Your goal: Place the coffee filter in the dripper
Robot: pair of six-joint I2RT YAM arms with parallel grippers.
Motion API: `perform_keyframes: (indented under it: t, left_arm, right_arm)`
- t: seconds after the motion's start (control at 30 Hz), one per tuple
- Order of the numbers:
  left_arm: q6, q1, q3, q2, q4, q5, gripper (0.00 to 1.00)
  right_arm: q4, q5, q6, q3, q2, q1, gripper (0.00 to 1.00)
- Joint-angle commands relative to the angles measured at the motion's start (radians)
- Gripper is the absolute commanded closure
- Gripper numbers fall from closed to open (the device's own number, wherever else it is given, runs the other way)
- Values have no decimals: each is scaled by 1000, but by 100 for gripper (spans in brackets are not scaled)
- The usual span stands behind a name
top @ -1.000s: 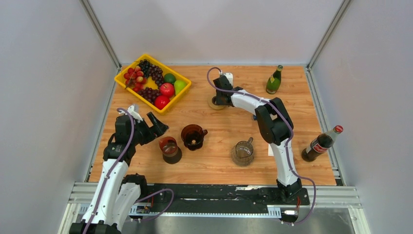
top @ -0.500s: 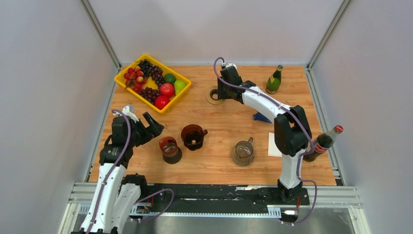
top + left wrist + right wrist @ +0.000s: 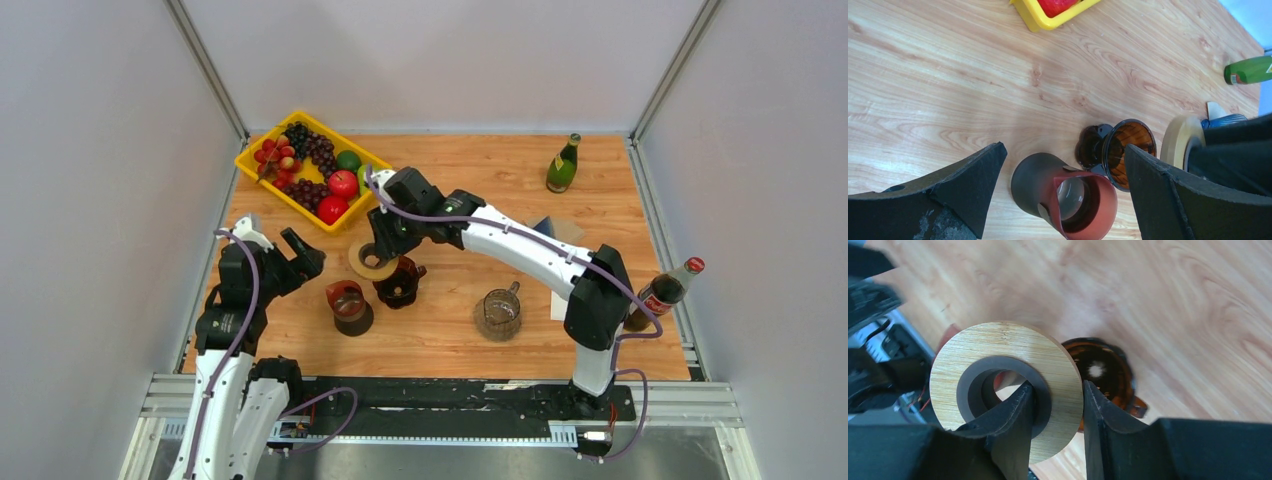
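Observation:
The dark cup stands open at its red rim, so I need to move my right gripper back and to the left in the top view, then lower the wooden ring onto the cup.
The amber dripper (image 3: 398, 280) stands mid-table, its open top also in the right wrist view (image 3: 1098, 370) and the left wrist view (image 3: 1134, 142). My right gripper (image 3: 388, 245) is shut on a wooden ring with a dark inner rim (image 3: 368, 261), held tilted just above and left of the dripper. In the right wrist view one finger passes through the ring's hole and the other presses its outer edge (image 3: 1008, 345). My left gripper (image 3: 300, 255) is open and empty, just left of a dark cup with a red rim (image 3: 348, 305). I cannot tell any paper filter apart.
A yellow basket (image 3: 250, 160) of fruit sits back left. A glass pitcher (image 3: 498, 313) stands right of the dripper. A green bottle (image 3: 563, 165) is at the back, a cola bottle (image 3: 660, 292) at the right edge. A blue object with a beige sheet (image 3: 555, 228) lies behind the right arm.
My right arm has swung from the back centre of the table to the left and front, carrying the wooden ring to the dripper. My left gripper has drawn back a little to the left.

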Motion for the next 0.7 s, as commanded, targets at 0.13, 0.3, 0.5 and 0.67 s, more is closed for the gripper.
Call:
perform_keyframes:
  t: [0.13, 0.3, 0.5, 0.67]
  left_arm:
    - [3, -3, 23, -10, 1, 5, 0]
    - [-22, -3, 17, -10, -14, -26, 0]
    - [-60, -3, 23, -12, -80, -168, 0]
    - [-68, -3, 20, -14, -101, -225, 0]
  right_arm:
    - [-30, 3, -42, 147, 42, 127, 100]
    - [-31, 45, -68, 208, 107, 189, 100]
    - [-31, 61, -65, 244, 162, 215, 100]
    - [-36, 80, -64, 246, 186, 226, 99]
